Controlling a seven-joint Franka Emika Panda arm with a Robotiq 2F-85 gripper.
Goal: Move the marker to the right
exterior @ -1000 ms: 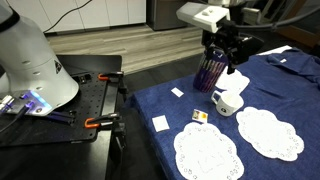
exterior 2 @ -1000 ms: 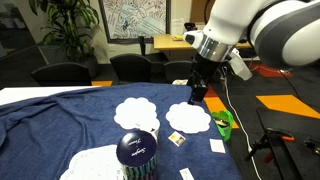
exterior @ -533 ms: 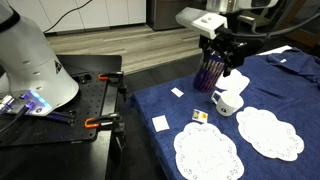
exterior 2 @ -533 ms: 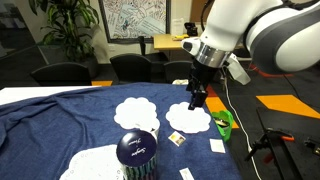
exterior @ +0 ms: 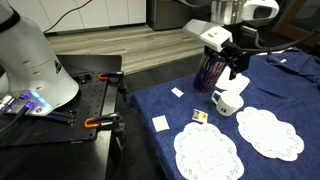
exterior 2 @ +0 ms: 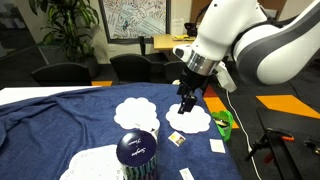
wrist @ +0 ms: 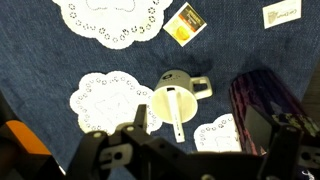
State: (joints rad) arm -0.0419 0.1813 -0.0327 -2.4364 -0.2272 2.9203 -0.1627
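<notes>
My gripper moves outward and lowers next, open, around the marker's white protruding end (wrist: 179, 133) ahead of it, since that end sticks out past the mug's rim.
The marker (wrist: 176, 112) is a slim white stick. It lies in the white mug (wrist: 160, 100), and its lower end sticks out over the mug's rim. The mug stands on the blue cloth in an exterior view (exterior: 228, 102). I cannot make out the marker in either exterior view. My gripper (wrist: 205, 140) is open and empty. It hangs above the mug, with its dark fingers to either side of the mug's near edge. It also shows in both exterior views (exterior: 232, 72) (exterior 2: 187, 106).
A dark purple cup (wrist: 262, 95) (exterior: 208, 75) stands right beside the mug. White doilies (exterior: 207, 152) (exterior: 268, 132) (exterior 2: 136, 113) and small paper squares (exterior: 160, 123) (wrist: 185, 24) lie on the blue cloth. A lidded dark cup (exterior 2: 135, 152) and a green object (exterior 2: 224, 122) are nearby.
The arm has turned at the wrist and shifted slightly. In one exterior view the gripper sits lower and further left than before. The mug and cup have not moved.
</notes>
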